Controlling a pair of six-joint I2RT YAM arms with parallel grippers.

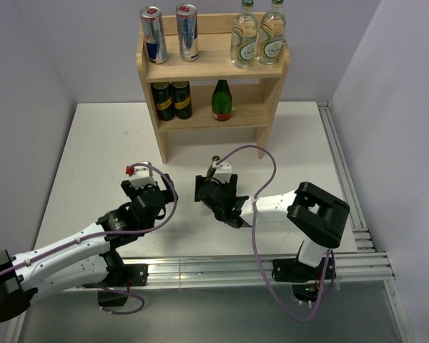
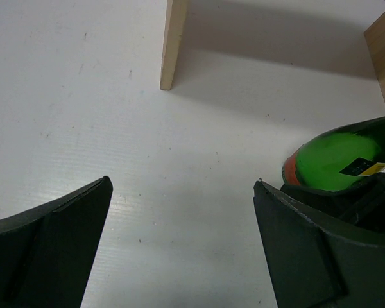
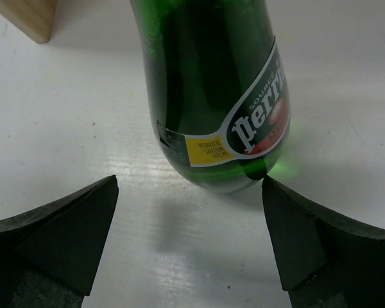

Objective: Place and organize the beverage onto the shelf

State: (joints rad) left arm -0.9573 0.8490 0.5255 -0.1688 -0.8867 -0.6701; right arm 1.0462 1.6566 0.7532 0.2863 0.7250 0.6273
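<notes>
My right gripper moves outward and shifts to the right in its wrist view around the second green bottle (image 1: 215,162) (image 3: 219,122) next, because the bottle's base sits nearer one finger.
The wooden shelf (image 1: 213,68) stands at the back. Two silver-and-blue cans (image 1: 170,33) and two clear bottles (image 1: 257,34) are on its top tier. One green bottle (image 1: 222,98) is on the lower tier. A second green bottle (image 3: 205,83) is on the table with its round base at my right gripper's (image 3: 189,192) fingertips. The jaws are open and not closed on it. I cannot tell if it is upright. In the top view only its tip (image 1: 214,158) shows, beyond the right gripper (image 1: 216,184). It also shows in the left wrist view (image 2: 337,157). My left gripper (image 1: 141,187) is open and empty over bare table (image 2: 183,192).
Two black cans with gold labels (image 1: 171,100) stand at the left of the lower tier. The shelf's left leg (image 2: 173,45) is ahead of the left gripper and shows in the right wrist view (image 3: 25,16). A metal rail (image 1: 343,179) runs along the table's right edge.
</notes>
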